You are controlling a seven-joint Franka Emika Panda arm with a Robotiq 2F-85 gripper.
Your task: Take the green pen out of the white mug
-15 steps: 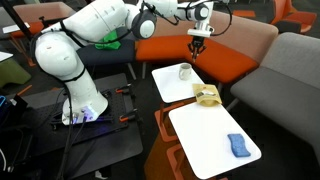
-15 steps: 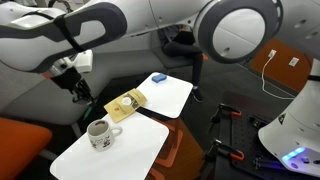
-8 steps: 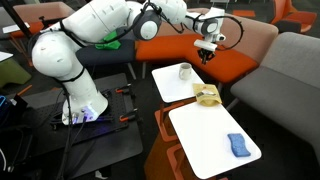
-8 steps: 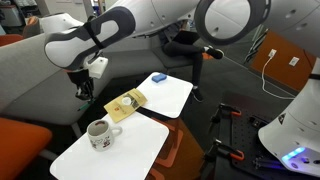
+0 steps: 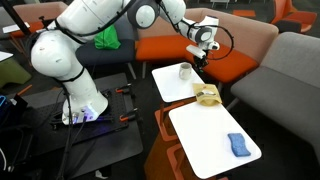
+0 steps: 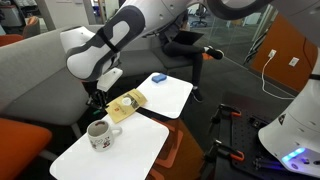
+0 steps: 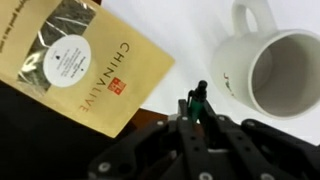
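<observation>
The clear tabletop (image 6: 145, 138) beside the mug is behind my gripper and below it. My gripper will next pull the pen back past the mug, lower it and then let it go.
The white mug (image 7: 270, 72) stands on a white table with its inside bare; it also shows in both exterior views (image 5: 185, 71) (image 6: 98, 133). My gripper (image 7: 193, 108) is shut on the green pen (image 7: 197, 100), whose dark tip sticks out between the fingers just left of the mug. In an exterior view the gripper (image 5: 198, 60) hangs just above and beside the mug. In an exterior view the gripper (image 6: 97, 103) is above the mug, and the pen is too small to see.
A tan tea packet (image 7: 75, 65) lies next to the mug, seen also in both exterior views (image 5: 207, 96) (image 6: 126, 104). A blue sponge (image 5: 237, 145) (image 6: 158, 77) lies on the second white table. Orange and grey sofas surround the tables.
My gripper has come down and a little to the side, and now sits lower, beside the mug and higher than its rim, still shut.
</observation>
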